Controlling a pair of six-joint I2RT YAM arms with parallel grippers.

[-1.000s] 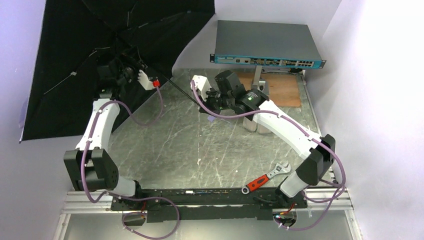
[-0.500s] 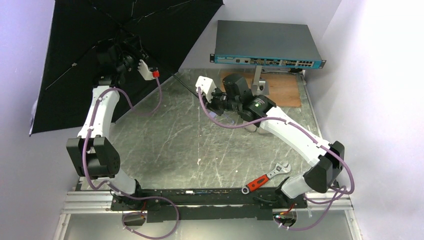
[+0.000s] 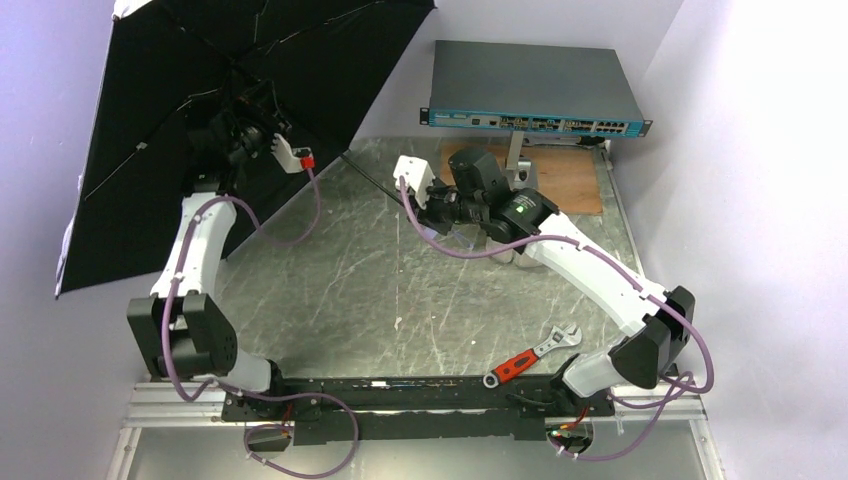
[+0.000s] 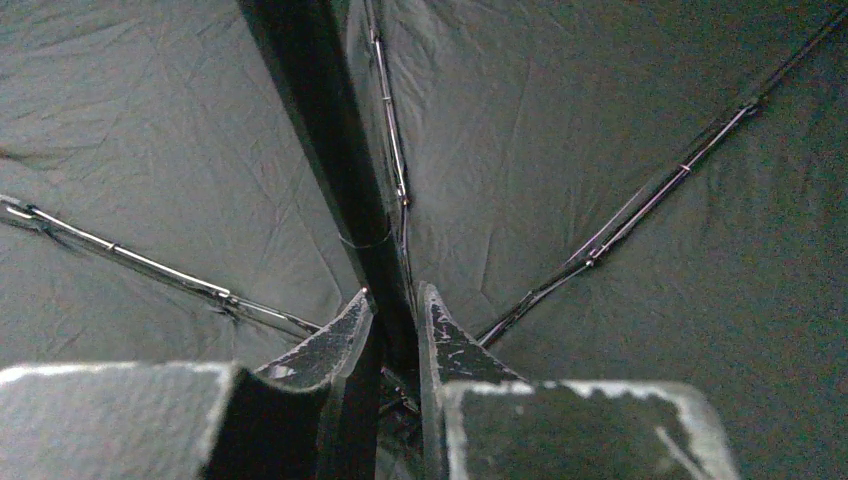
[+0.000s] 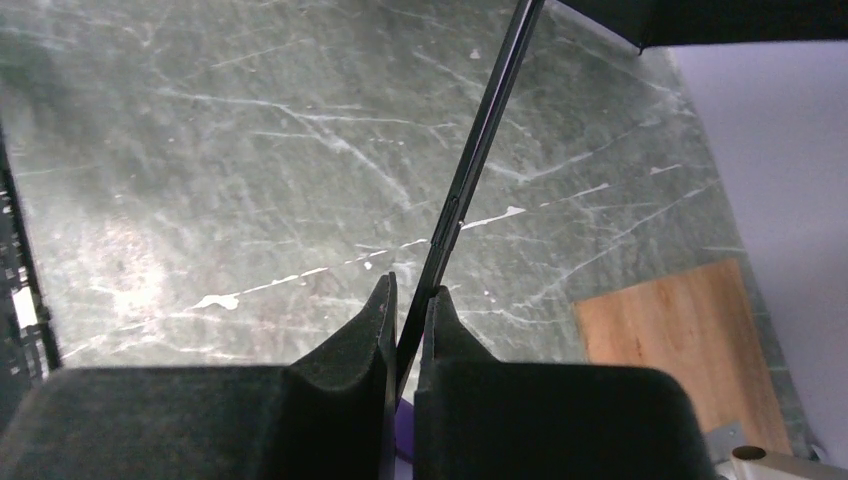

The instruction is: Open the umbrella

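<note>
The umbrella's canopy is spread, and my right gripper holds the lower shaft (image 3: 375, 178). My left gripper will next move back with the umbrella's shaft, then open beside the ribs.
The umbrella (image 3: 160, 110) is spread open at the far left, its black lining facing the camera, a pale edge at the top left corner. Its thin black shaft (image 3: 375, 178) runs down-right to my right gripper. My left gripper (image 3: 250, 120) is raised under the canopy and shut on the umbrella's shaft (image 4: 340, 160) near the ribs; its fingertips (image 4: 432, 310) press each side. My right gripper (image 3: 425, 205) is shut on the lower shaft (image 5: 480, 130) above the table. The handle is hidden behind the fingers, only a purple bit showing.
A dark teal flat box (image 3: 535, 85) stands on a post at the back right over a wooden board (image 3: 560, 180). A red-handled wrench (image 3: 530, 355) lies at the near right. The marble table (image 3: 340, 300) has purple walls on both sides.
The canopy has stayed about as wide open over the last second. My left gripper rose and shifted slightly; my right arm moved a little right with the shaft.
</note>
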